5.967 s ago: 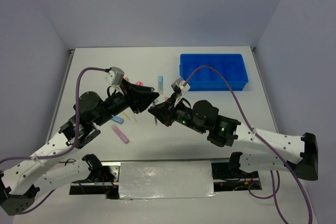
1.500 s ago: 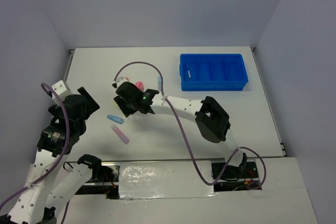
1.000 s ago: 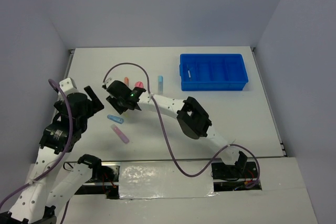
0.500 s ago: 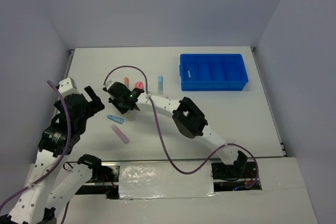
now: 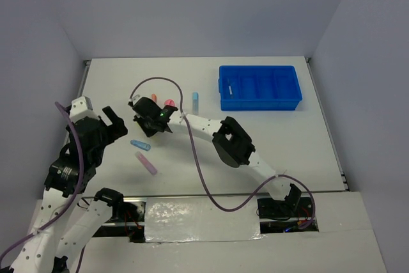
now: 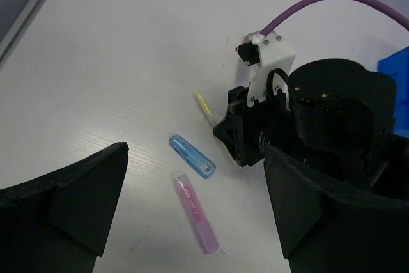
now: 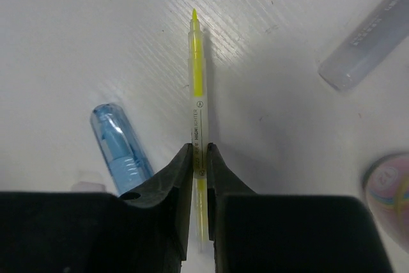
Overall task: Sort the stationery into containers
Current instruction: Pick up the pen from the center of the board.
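Note:
My left gripper lowers toward the right in the top view next, as the tabletop beside the blue highlighter's labelled end lies below it on that side.
My right gripper (image 7: 199,151) is shut on the thin yellow stick (image 7: 197,81), which lies on the table with its tip pointing away from the fingers. A clear blue highlighter (image 7: 120,142) lies just left of the jaws. From above, the right gripper (image 5: 151,130) sits at the table's left-middle and covers the stick. My left gripper (image 6: 197,151) hangs open above the blue highlighter (image 6: 192,156) and a pink one (image 6: 195,220), holding nothing. The blue tray (image 5: 261,105) stands at the far right, well away from both grippers.
Beyond the right gripper lie an orange-capped piece (image 5: 153,98), a pink-capped tube (image 5: 169,103) and a pale blue highlighter (image 5: 195,100). A greyish highlighter (image 7: 367,43) lies to the right of the yellow stick. The right arm stretches diagonally across the table's middle.
The right gripper's jaws have closed onto the yellow stick. The left arm has moved away to the left, its jaws now opened wide.

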{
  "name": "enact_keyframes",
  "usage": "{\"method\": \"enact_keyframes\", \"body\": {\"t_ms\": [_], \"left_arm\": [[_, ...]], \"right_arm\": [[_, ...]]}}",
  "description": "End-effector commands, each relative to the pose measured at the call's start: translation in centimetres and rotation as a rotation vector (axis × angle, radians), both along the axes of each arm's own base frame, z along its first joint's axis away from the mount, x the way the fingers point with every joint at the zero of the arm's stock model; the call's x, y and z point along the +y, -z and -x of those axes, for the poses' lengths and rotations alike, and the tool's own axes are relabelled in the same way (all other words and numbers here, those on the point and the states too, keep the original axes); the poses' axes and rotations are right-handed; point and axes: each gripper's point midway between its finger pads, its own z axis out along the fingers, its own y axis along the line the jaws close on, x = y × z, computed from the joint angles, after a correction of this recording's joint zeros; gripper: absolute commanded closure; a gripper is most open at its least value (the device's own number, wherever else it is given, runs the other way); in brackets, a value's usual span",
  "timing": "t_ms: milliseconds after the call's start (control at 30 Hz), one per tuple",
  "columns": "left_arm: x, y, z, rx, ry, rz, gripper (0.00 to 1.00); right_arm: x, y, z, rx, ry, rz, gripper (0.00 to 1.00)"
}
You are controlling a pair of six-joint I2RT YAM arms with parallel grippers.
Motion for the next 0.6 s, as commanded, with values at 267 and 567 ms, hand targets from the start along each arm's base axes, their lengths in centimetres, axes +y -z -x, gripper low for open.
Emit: {"method": "enact_keyframes", "body": {"t_ms": [267, 567], "left_arm": [[-2.3, -1.9, -1.1, -0.116, 0.127, 0.049, 0.01], [-9.5, 5.8, -4.7, 0.118, 0.204, 0.328, 0.02]], "right_arm": [[-8.6, -26.5, -0.4, -0.238, 0.147, -0.386, 1.00], [-28.4, -22.7, 5.4, -0.248, 0.437, -0.244, 1.00]]}}
